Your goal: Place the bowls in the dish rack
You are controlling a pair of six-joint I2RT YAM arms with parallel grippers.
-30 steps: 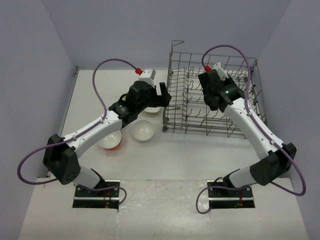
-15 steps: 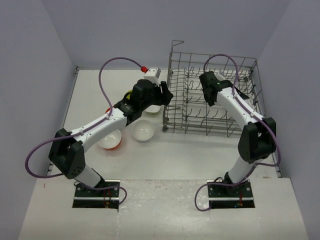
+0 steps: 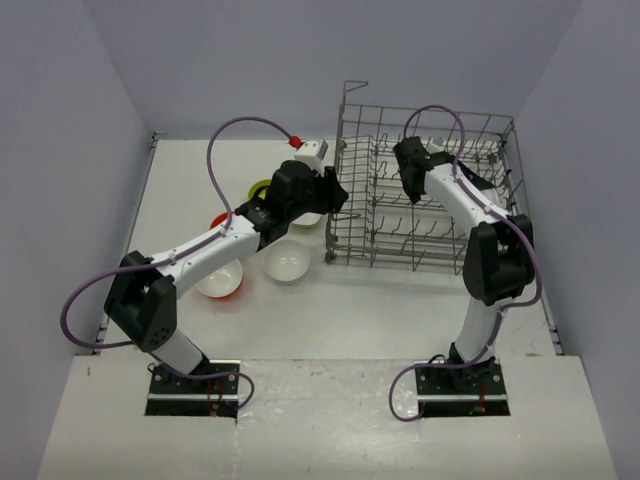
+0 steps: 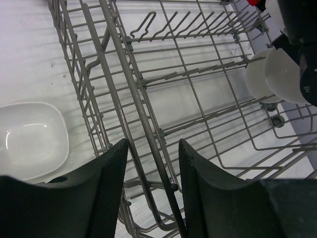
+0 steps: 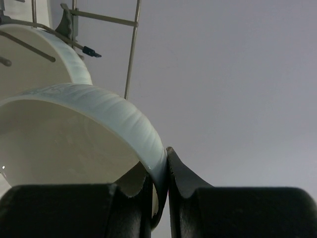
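Note:
I will next move my right gripper down and left in the top view, among the dish rack's wires beside the second white bowl [image 5: 42, 59], as they hold that bowl upright.
The grey wire dish rack [image 3: 430, 245] stands at the back right. My right gripper [image 3: 478, 178] is inside it near its right side, shut on the rim of a white round bowl [image 5: 74, 129]. A second white bowl [image 5: 34, 54] stands among the tines just behind. Both bowls show in the left wrist view [image 4: 277, 74]. My left gripper [image 3: 335, 200] is open and empty, with its fingers on either side of the rack's left top rail [image 4: 148, 129]. The white squarish bowl [image 4: 32, 139] lies on the table beside the rack. No blue bowl is in view.
On the table left of the rack lie a white round bowl [image 3: 286, 262], an orange bowl with white inside [image 3: 220, 280], an orange bowl [image 3: 218, 222] and a yellow-green bowl [image 3: 262, 188], the last two partly under my left arm. Grey walls close in the table.
My right arm has lowered the white bowl into the rack. My left gripper has moved slightly right, up to the rack's left wall.

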